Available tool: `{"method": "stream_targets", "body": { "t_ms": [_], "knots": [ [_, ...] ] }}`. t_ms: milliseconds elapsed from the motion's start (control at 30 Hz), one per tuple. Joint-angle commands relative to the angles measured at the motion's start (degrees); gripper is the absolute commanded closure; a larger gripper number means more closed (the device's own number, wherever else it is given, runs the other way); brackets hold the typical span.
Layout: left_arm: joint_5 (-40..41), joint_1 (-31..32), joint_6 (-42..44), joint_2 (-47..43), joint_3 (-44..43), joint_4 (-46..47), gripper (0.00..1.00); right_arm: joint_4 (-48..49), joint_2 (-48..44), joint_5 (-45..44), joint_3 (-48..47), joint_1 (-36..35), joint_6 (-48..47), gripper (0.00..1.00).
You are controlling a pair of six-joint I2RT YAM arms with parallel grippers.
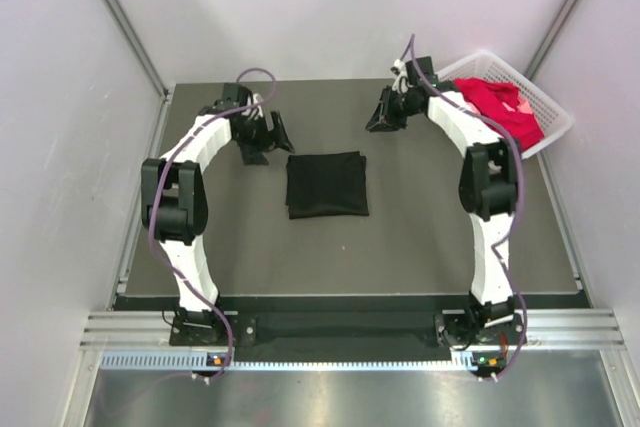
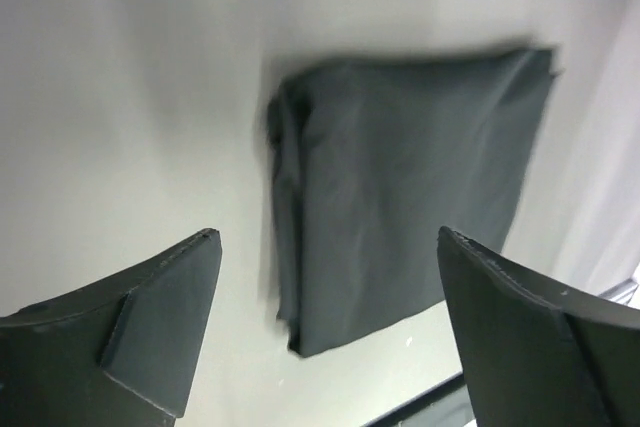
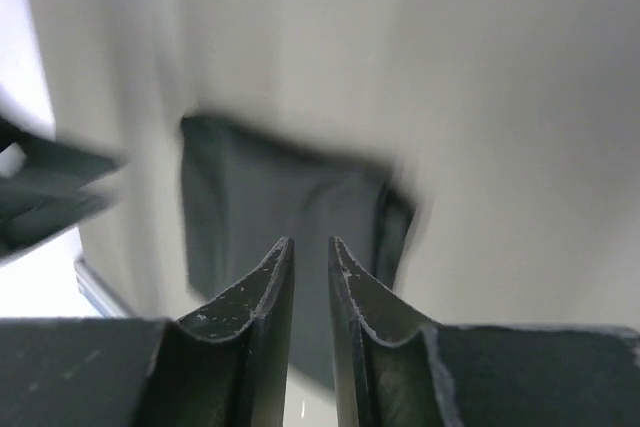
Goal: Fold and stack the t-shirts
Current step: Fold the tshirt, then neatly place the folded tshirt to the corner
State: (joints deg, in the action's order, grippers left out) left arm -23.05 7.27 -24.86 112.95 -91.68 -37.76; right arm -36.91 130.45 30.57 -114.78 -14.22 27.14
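The left gripper moves down, back and to the right in the top view onto the black shirt's side edge next, as its layered edge offers grip.
A black t-shirt (image 1: pixel 327 184) lies folded into a flat rectangle in the middle of the table. A red t-shirt (image 1: pixel 497 105) sits bunched in the white basket (image 1: pixel 556 107) at the back right, with a paler pink bit on top of it. My left gripper (image 1: pixel 278 133) hovers just beyond the black shirt's far left corner. In the left wrist view its jaws (image 2: pixel 328 237) stand wide open and empty over the black shirt (image 2: pixel 400 187). My right gripper (image 1: pixel 379 119) hangs past the far right corner. Its jaws (image 3: pixel 310 242) are parted by a narrow gap, with nothing between them and the black shirt (image 3: pixel 270 197) below.
The dark table (image 1: pixel 450 237) is edged by a metal rail at the front and by grey walls at the left, back and right. The basket overhangs the table's back right corner, close behind my right arm.
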Motion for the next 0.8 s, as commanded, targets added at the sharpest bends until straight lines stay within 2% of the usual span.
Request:
{"method": "stream_targets", "body": {
  "t_ms": [0, 167, 367, 467, 633, 667, 767],
  "knots": [
    [0.63, -0.06, 1.83, -1.32, 5.0, 0.22, 0.01, -3.27, -14.41, -1.39, 6.03, 0.24, -5.33, 0.79],
    [0.11, -0.06, 1.4, 1.74, 5.81, 2.77, 0.02, 1.22, -32.61, 1.33, 28.5, -0.11, -5.87, 0.79],
    [-3.67, 0.9, -3.51, 6.66, 5.63, 8.4, 0.17, 2.89, -47.73, 2.13, 46.8, 0.33, -8.24, 0.79],
    [-3.41, 3.01, -5.11, 7.99, 5.9, 9.37, 0.24, 3.85, -52.31, 3.27, 52.79, 1.47, -8.59, 0.79],
    [-0.43, 7.67, -7.64, 9.4, 6.95, 10.77, 0.29, 3.69, -56.35, 4.5, 55.72, 2.88, -9.64, 0.8],
    [0.19, 7.85, -8.44, 9.75, 7.47, 12.17, 0.33, 3.51, -56.62, 4.5, 55.63, 2.88, -9.82, 0.8],
    [2.91, 7.94, -10.82, 9.93, 9.59, 13.24, 0.54, 3.33, -57.68, 5.64, 56.07, 2.88, -9.38, 0.8]
  ]
}}
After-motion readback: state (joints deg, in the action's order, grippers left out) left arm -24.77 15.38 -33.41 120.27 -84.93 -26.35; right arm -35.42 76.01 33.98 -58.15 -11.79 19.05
